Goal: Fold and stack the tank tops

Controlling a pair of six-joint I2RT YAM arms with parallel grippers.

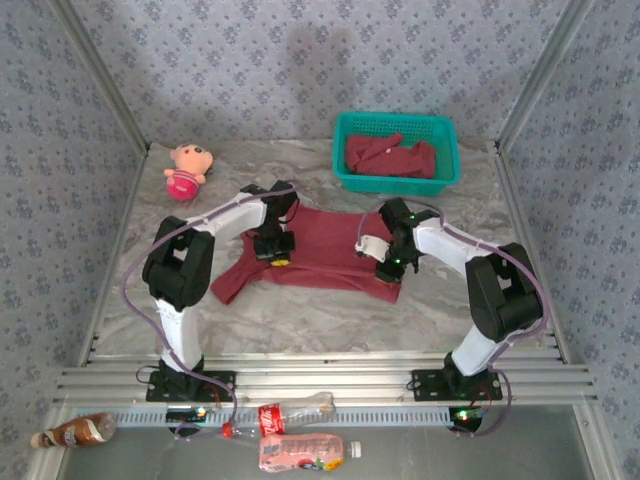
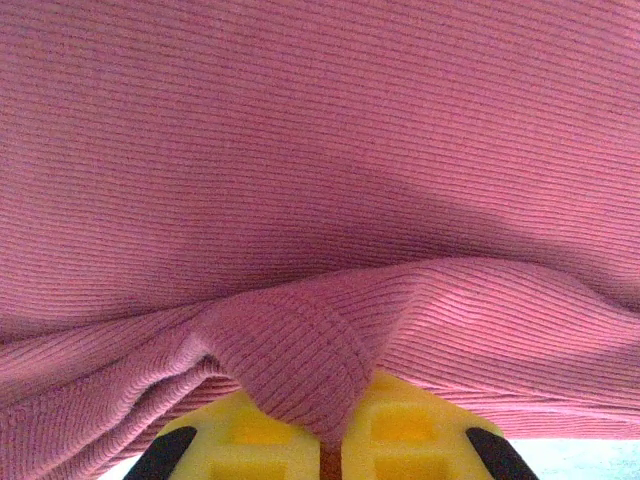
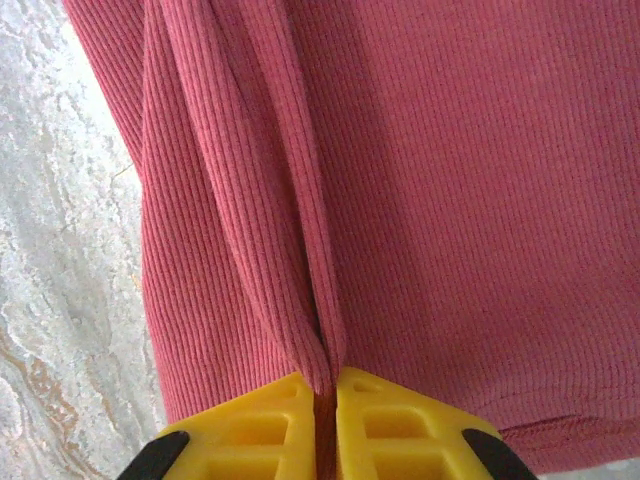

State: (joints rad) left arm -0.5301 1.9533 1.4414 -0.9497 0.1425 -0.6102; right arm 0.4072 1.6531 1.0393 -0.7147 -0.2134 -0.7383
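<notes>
The bare near part of the table is open and lies back of my left gripper, so I will pull the tank top's pinched fold back toward it and then let go.
A maroon ribbed shirt [image 1: 320, 255] lies spread on the table between the two arms. My left gripper [image 1: 272, 250] is shut on a pinched fold of this shirt [image 2: 300, 360] near its left part, the cloth bunched between the yellow fingers [image 2: 420, 430]. At the right edge of the same shirt [image 3: 400, 180] my right gripper [image 1: 392, 266] is shut on a narrow ridge of cloth, squeezed between its yellow fingers [image 3: 250, 430]. More maroon shirts [image 1: 390, 155] lie crumpled in the teal basket [image 1: 396, 180] at the back right.
A pink plush doll [image 1: 186, 170] sits at the back left of the marbled table [image 1: 300, 310]. Bottles [image 1: 300, 450] lie in front of the arm bases, off the table. Patterned walls close in the table on three sides.
</notes>
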